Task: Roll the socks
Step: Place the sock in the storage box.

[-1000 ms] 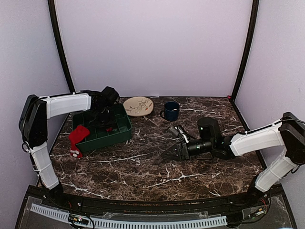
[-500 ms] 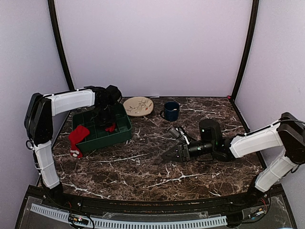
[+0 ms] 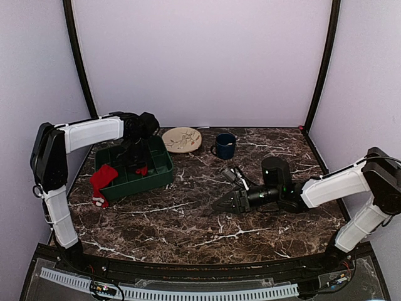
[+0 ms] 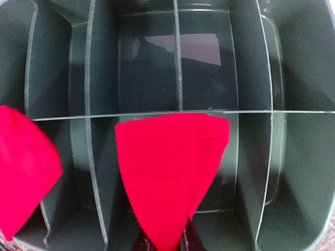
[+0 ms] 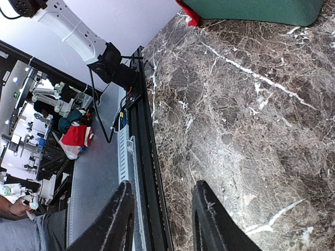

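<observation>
My left gripper holds the sock, and the bin's empty near-row section (image 3: 151, 172) (image 4: 224, 180) is below the gripper and to its right in the top view. Next, I move the gripper gently sideways and down to release the sock.
My left gripper (image 3: 140, 162) hangs over the green divided bin (image 3: 160, 172) and is shut on a red sock (image 3: 142, 169). In the left wrist view that sock (image 4: 167, 172) dangles from the gripper (image 4: 162, 243) above the bin's dividers (image 4: 272, 111). A second red sock (image 3: 100, 182) drapes over the bin's left wall; it also shows in the left wrist view (image 4: 23, 172). My right gripper (image 3: 222, 204) is open and empty, low over the marble table's middle. In the right wrist view it (image 5: 165, 219) points toward the table's near edge.
A cream plate (image 3: 182, 139) and a dark blue mug (image 3: 224, 145) stand at the back of the table. A small grey camera is fixed to the right gripper. The right wrist view shows the bin's wall (image 5: 256, 10) and the black front rail (image 5: 146, 172).
My left gripper has shifted a little to the right over the bin with the red sock in it. The right arm has barely moved.
</observation>
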Controlling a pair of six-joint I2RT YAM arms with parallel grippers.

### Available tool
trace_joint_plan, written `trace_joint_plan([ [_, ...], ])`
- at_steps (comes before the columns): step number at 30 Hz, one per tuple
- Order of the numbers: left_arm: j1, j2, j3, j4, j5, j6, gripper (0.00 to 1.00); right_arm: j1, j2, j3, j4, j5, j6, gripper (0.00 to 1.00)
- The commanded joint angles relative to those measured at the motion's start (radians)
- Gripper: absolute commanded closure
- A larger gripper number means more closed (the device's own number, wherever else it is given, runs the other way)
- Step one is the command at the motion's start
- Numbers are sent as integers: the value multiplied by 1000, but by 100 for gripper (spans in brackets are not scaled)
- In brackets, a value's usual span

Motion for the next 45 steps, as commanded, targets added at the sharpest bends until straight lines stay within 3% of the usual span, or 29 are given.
trace_joint_plan([
  [1,-12,42,47,-43,-26,-24,100,3,-34,-23,66,-6,16,64],
  [17,-49,176,231,-76,-20,7,100,0,-20,-36,94,-30,10,64],
  [32,-54,172,175,-119,-28,-37,100,-6,-35,-46,88,-36,1,64],
  [45,-34,185,119,32,27,9,100,-5,-41,-34,48,-25,-5,64],
])
